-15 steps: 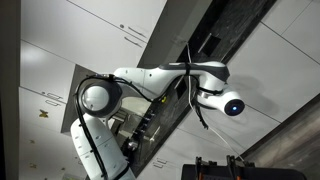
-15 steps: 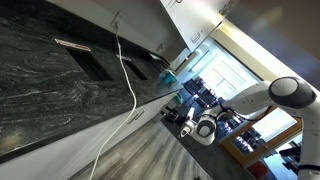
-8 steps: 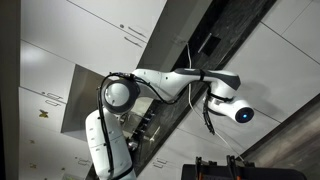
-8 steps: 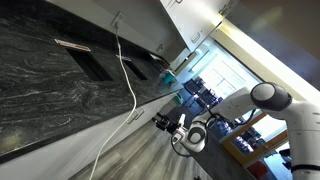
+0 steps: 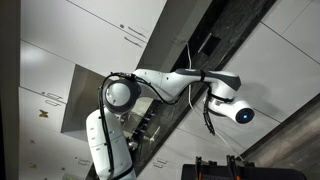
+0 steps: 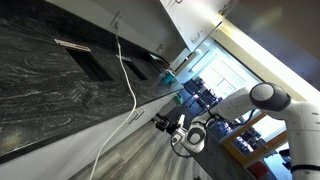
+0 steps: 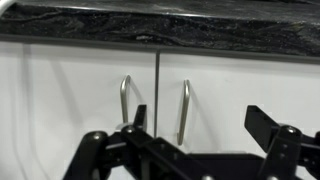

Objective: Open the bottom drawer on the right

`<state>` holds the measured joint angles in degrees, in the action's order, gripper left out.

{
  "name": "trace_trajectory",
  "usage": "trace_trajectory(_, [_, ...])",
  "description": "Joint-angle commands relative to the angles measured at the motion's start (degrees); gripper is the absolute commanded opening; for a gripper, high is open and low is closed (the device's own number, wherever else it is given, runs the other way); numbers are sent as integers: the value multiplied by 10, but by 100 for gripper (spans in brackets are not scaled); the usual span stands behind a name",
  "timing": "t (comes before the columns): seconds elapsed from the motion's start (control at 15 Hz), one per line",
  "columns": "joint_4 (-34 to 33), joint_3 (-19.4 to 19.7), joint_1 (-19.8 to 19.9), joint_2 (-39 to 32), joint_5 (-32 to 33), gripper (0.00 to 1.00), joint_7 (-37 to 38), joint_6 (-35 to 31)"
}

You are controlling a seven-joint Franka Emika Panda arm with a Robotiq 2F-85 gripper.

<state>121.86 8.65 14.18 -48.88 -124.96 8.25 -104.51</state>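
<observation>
The gripper moves slightly toward the seam next, since the handle sits nearer the seam-side finger. Then it moves in to the white front around the handle.
In the wrist view two white cabinet fronts sit under a dark stone countertop [image 7: 160, 25]. Each has a vertical metal handle, a left handle [image 7: 124, 98] and a right handle [image 7: 184, 108], on either side of the seam. No drawer front can be told apart in this view. My gripper [image 7: 200, 122] is open and empty a short way in front of them, and the right handle lies between its black fingers [image 7: 265, 122]. In an exterior view the gripper [image 6: 165, 123] is low beside the cabinet run. The arm [image 5: 170, 80] stretches along the counter.
A dark marbled countertop [image 6: 60, 90] has a cutout [image 6: 85, 55], and a white cable [image 6: 128, 75] hangs over its edge. Wood floor [image 6: 140, 155] lies below. Upper white cabinets with bar handles [image 5: 135, 35] show in an exterior view. Furniture stands by the bright window [image 6: 215, 95].
From one second to half a second ago the arm stretched out and carried the gripper closer to the cabinets. The gripper has moved only slightly since. The jaws stay open.
</observation>
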Motion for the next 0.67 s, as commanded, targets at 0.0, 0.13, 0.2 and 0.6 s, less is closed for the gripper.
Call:
trace_trajectory(0.0, [-14, -7, -10, -8, -5, 100, -1, 6])
trace_trajectory(0.13, [-22, -13, -13, -13, -12, 100, -2, 6])
trace_trajectory(0.2, [-28, -16, -14, -16, -15, 100, -1, 6])
trace_trajectory(0.6, [-71, -24, -15, -48, -39, 100, 5, -2])
